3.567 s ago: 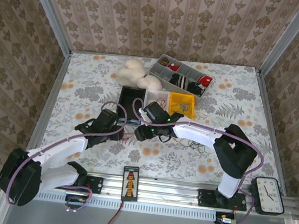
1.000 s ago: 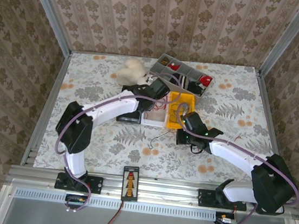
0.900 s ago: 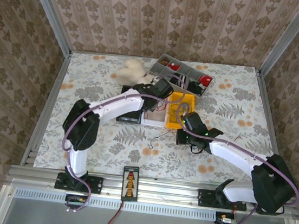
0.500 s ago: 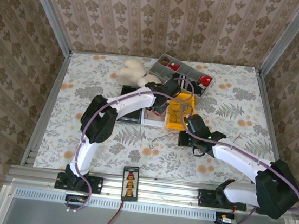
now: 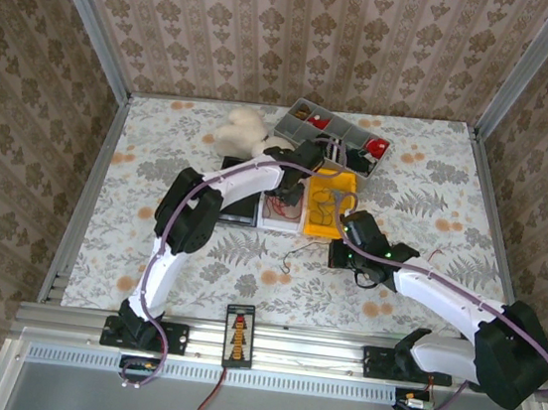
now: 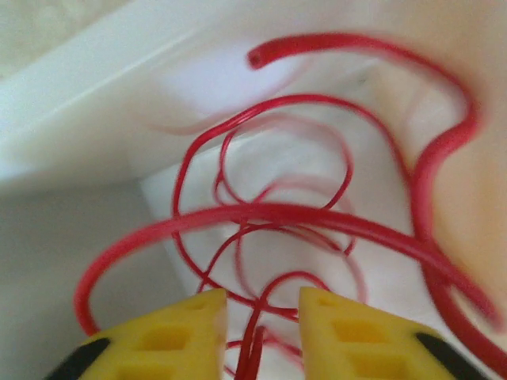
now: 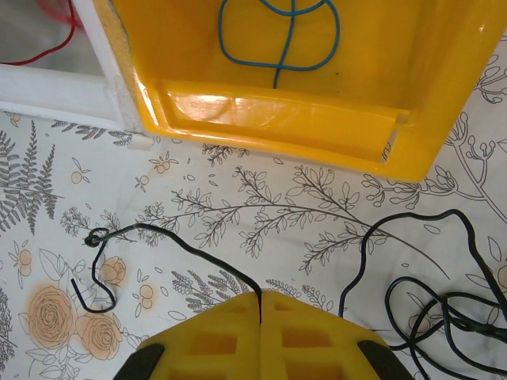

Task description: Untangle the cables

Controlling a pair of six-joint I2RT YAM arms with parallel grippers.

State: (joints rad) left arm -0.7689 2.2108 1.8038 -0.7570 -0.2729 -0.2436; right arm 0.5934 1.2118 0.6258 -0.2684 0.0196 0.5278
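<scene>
My right gripper should carry the black cable (image 7: 182,241) sideways over the tablecloth, away from the tangle, to near the cable's curled loose end beside the gripper, and let go of the black cable there.
The red cable (image 6: 317,218) lies in loose loops inside the white bin (image 6: 95,103). My left gripper (image 6: 263,297) hangs just over it, open, with red strands running loose through the gap between the yellow fingers. From above, the left gripper (image 5: 289,191) is over the white bin (image 5: 279,226). My right gripper (image 7: 261,297) is shut on the black cable (image 7: 182,241), whose free end curls on the tablecloth to the left; the rest is a tangle (image 7: 444,309) at the right. The blue cable (image 7: 277,32) lies in the yellow bin (image 7: 285,119).
A grey compartment tray (image 5: 337,138) stands behind the bins, a white plush toy (image 5: 243,131) to its left. A black bin (image 5: 240,196) sits left of the white one. The right gripper (image 5: 345,256) is just in front of the yellow bin (image 5: 312,225).
The left gripper's jaws have opened over the white bin, leaving the red cable loose between them. The right arm has drawn slightly toward the near right with the black cable.
</scene>
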